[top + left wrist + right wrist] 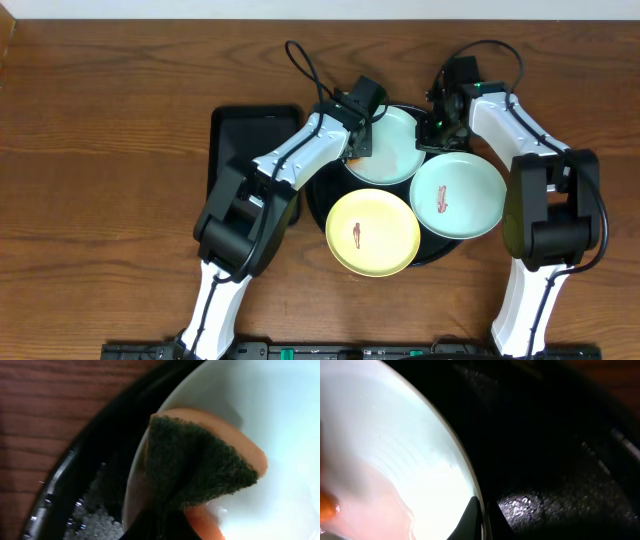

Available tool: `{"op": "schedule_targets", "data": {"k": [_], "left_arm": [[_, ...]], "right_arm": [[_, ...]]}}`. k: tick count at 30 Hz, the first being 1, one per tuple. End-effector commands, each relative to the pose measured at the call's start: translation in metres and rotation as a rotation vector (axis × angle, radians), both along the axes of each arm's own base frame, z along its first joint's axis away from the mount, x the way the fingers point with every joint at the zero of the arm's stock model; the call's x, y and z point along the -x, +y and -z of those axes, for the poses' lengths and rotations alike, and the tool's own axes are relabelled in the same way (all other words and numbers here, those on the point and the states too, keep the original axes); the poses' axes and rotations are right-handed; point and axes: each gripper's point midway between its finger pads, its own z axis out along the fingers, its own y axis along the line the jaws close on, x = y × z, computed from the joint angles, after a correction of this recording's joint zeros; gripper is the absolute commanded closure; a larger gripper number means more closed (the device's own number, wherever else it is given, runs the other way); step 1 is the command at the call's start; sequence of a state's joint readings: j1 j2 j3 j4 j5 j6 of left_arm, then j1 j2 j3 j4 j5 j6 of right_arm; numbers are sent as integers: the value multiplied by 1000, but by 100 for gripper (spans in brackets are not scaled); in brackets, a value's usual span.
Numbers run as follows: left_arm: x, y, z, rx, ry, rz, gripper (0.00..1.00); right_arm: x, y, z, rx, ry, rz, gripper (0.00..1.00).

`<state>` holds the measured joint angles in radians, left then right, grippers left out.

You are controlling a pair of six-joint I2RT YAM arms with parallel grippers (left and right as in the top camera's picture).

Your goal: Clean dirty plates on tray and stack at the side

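Observation:
My left gripper should next wipe across the plate, go up, and swing over the rectangular black tray. It should then go down and let go of the sponge there, because that tray has bare space.
Three plates lie on the round black tray. The far mint-green plate has my left gripper over its left edge, shut on an orange sponge with a dark green scouring face, pressed on the plate. My right gripper is shut on that plate's right rim. A second mint-green plate with a reddish smear sits front right. The pale yellow plate with a smear sits in front.
A smaller rectangular black tray lies left of the round tray, partly under my left arm. Bare wooden table surrounds the trays. Cables arch over the far side of the table.

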<state>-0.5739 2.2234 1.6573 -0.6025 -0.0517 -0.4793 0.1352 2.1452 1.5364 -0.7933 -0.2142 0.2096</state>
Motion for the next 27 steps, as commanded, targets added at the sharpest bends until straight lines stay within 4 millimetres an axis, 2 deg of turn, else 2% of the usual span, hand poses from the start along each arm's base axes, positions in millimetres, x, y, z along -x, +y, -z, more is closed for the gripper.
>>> {"op": "schedule_targets", "data": {"k": [1,9,12,14,18,21,25,27], "left_arm": [[-8,45,26,-193,-16,-32,92],[3,-50,29,245,67,-60,93],[14,-77,31,349,116,-46,93],[21,-84,34,358,135,-31,93],[28,-87,34,359,157,6,93],[34,-71,36,304,187,48,93],[34,-16,40,47,162,31,93],[32,10,35,-83,130,22,92]], "right_arm": [[10,-4,9,49,40,10,99],[11,-5,9,49,44,10,99],[11,-5,9,49,44,10,99],[11,-5,9,50,44,10,99],[11,-5,9,50,44,10,99],[11,-5,9,49,44,10,99],[11,-5,9,49,45,10,99],[11,-5,9,49,45,10,99]]}}
